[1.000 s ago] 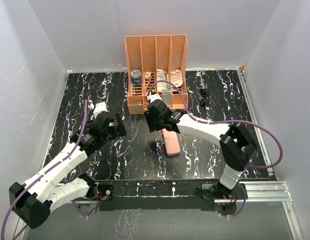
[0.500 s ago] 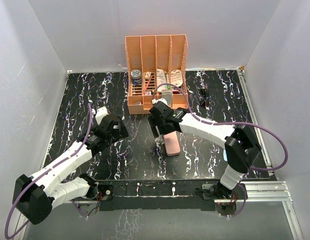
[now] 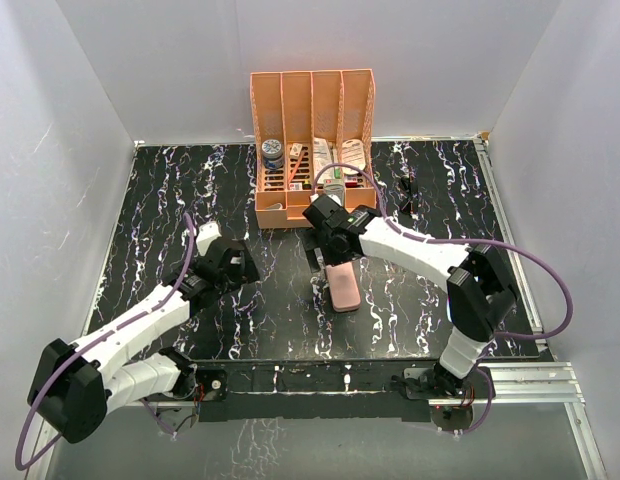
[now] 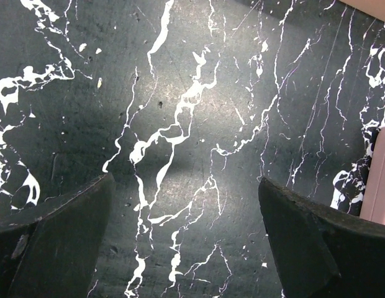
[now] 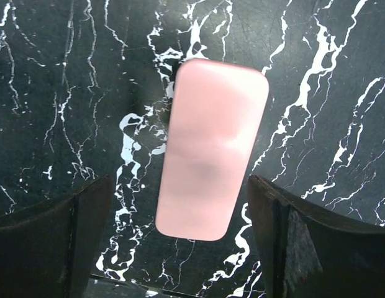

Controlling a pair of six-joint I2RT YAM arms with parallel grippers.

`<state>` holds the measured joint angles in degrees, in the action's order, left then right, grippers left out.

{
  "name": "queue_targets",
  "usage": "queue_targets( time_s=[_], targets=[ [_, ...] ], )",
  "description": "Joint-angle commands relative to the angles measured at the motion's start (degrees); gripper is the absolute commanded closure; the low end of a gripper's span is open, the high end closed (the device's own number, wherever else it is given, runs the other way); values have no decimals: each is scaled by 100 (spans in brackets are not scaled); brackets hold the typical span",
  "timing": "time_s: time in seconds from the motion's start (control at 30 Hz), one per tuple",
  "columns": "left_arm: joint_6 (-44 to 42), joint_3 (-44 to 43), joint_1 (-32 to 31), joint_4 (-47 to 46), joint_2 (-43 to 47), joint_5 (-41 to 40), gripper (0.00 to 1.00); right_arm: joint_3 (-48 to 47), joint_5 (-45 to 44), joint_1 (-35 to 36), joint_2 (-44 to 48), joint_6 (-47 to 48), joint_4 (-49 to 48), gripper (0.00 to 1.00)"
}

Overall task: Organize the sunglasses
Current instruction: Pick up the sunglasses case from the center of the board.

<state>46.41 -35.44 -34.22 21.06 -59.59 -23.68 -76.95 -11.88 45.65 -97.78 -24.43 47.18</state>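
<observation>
The right gripper lowers its spread fingers around the case's middle (image 3: 343, 287) (image 5: 208, 155) next and closes, as the pink case lies below and the fingers already span its width.
The sunglasses (image 3: 407, 193), small and black, lie on the dark marbled table to the right of the organizer, apart from both arms. A closed pink case (image 3: 342, 285) lies flat at the table's middle. My right gripper (image 3: 324, 256) hovers over the case's far end, open. In the right wrist view the pink case (image 5: 211, 149) lies on the table between and below the spread fingers of the right gripper (image 5: 179, 186), touching neither. My left gripper (image 3: 242, 267) is open over bare table, left of the case. The left gripper (image 4: 185, 181) holds nothing, and the case's edge (image 4: 380, 180) shows at the right.
A peach slotted organizer (image 3: 313, 95) stands at the back centre, holding a can and several small packets. White walls close in the table on three sides. A metal rail (image 3: 530, 378) runs along the near right edge.
The right gripper's jaws have spread wide and it has shifted a little to the right over the pink case, which stays put. The left gripper has drifted nearer and slightly right.
</observation>
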Motion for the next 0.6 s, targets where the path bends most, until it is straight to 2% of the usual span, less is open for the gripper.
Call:
queue_targets(
  time_s=[0.0,0.57],
  targets=[
    [-86,52,35,-243,-40,-5,1,144,196,-179,43,-54,-127,12],
    [-97,131,36,-373,-171,115,1,898,631,-376,-81,-62,-678,11]
  ],
)
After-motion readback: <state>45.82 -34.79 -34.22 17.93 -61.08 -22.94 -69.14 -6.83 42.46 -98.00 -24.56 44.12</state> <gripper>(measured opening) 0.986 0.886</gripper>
